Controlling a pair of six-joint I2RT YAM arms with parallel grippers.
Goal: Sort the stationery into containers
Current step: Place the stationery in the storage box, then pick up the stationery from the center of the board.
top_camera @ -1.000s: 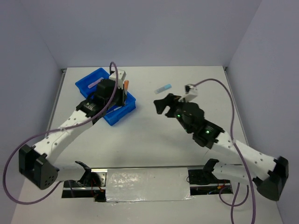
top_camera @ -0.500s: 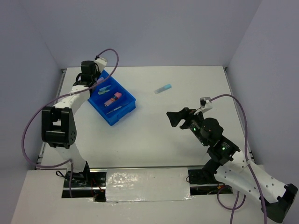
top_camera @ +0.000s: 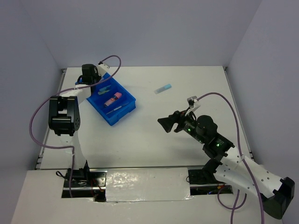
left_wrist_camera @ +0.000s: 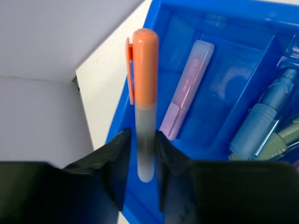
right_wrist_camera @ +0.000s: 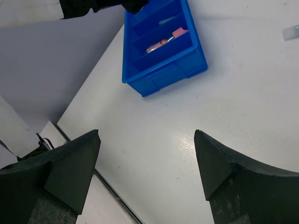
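Note:
Next, the right gripper moves down and outward onto the darker end of the light blue stick [top_camera: 168,87], since it still lies alone on the tabletop, outside the tray [top_camera: 117,118].
The blue tray [top_camera: 117,118] stands at the table's far left. My left gripper [left_wrist_camera: 142,140] is shut on an orange-capped marker [left_wrist_camera: 145,70] with a pale body and holds it above the tray's [left_wrist_camera: 224,14] far-left compartment. A purple stick [left_wrist_camera: 187,88] lies in that compartment, and blue and green sticks [left_wrist_camera: 261,126] lie in the one beside it. From above, the left gripper [top_camera: 91,80] is at the tray's far corner. A pink stick [top_camera: 113,98] and a thin pale pen [top_camera: 114,108] lie in the tray. My right gripper [top_camera: 166,123] is open and empty above bare table.
A light blue stick [top_camera: 163,88] lies alone on the table, right of the tray; it also shows at the top right edge of the right wrist view [right_wrist_camera: 289,31]. The left arm reaches forward along the table's left side. The table's near edge [right_wrist_camera: 79,154] is at the lower left of the right wrist view.
My left arm has swung from over the tray's middle to its far-left corner, still holding the orange marker. My right gripper has pulled back toward me, away from the light blue stick.

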